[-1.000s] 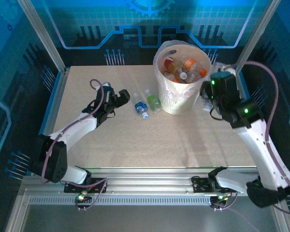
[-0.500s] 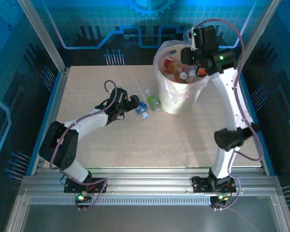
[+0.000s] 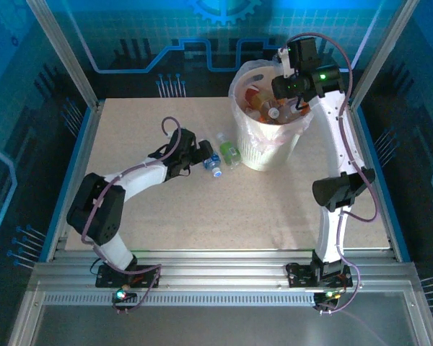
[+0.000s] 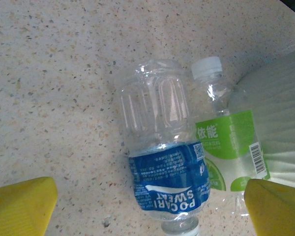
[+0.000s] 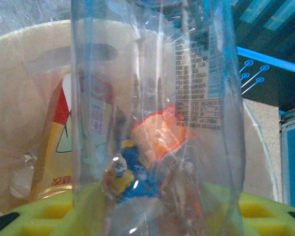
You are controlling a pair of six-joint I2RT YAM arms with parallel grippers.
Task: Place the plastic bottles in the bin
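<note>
I should next bring my left gripper down onto the blue-labelled bottle's clear body beside the blue label and close across its width, since it runs lengthwise between my open fingers.
Two plastic bottles lie on the table left of the bin (image 3: 265, 148): a clear one with a blue label (image 3: 211, 164) (image 4: 164, 167) and a green-labelled one (image 3: 229, 150) (image 4: 227, 147) against the bin's ribbed wall (image 4: 280, 98). My left gripper (image 3: 200, 153) (image 4: 152, 211) is open, with its yellow fingertips (image 4: 22, 206) on either side of the blue-labelled bottle's neck end. My right gripper (image 3: 285, 85) (image 5: 157, 216) hangs over the bin's mouth, shut on a clear bottle (image 5: 157, 98) that stands upright between its jaws. Several bottles (image 3: 270, 104) lie inside the bin.
The bin's translucent bag (image 3: 238, 86) spills over its rim. Metal frame posts (image 3: 65, 54) rise at the table's far corners, and a rail (image 3: 216, 277) runs along the near edge. Bare tabletop (image 3: 224, 209) stretches in front of the bin.
My right arm swung across from the bin's right side to above its mouth with the clear bottle. My left gripper slid right, up to the blue-labelled bottle.
</note>
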